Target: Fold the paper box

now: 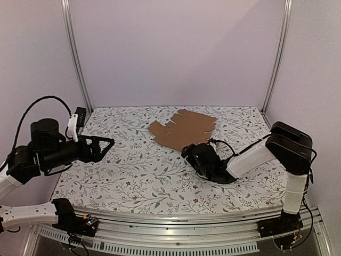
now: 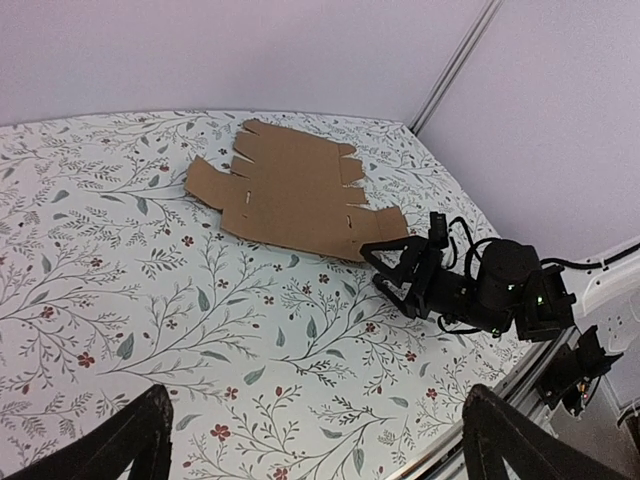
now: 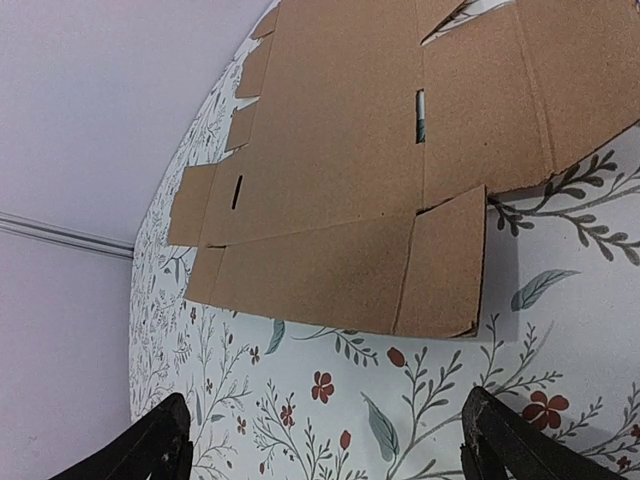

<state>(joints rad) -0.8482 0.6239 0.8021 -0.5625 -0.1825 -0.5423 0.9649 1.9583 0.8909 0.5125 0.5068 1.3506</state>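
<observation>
The small near-corner flap (image 3: 448, 268) has a raised edge that stands clear of the table, so my right gripper will move outward and to the right in the wrist view, onto that flap.
The paper box (image 1: 184, 129) lies flat on the floral table as a brown die-cut sheet with flaps and slots, at the back centre. It also shows in the left wrist view (image 2: 290, 195) and fills the top of the right wrist view (image 3: 350, 200). My right gripper (image 1: 187, 152) is low over the table just in front of the sheet's near edge, open, with nothing between its fingers (image 3: 325, 455). From the left wrist view, the right gripper (image 2: 385, 270) points at the sheet's near corner. My left gripper (image 1: 109, 143) hovers at the left, open and empty (image 2: 320, 455), well away from the sheet.
Pale walls close the back and sides, with metal posts (image 1: 74, 53) at the left and right (image 1: 277, 53) back corners. A metal rail (image 1: 176, 218) runs along the table's near edge. The right arm's cable loops (image 1: 221, 144) over its wrist.
</observation>
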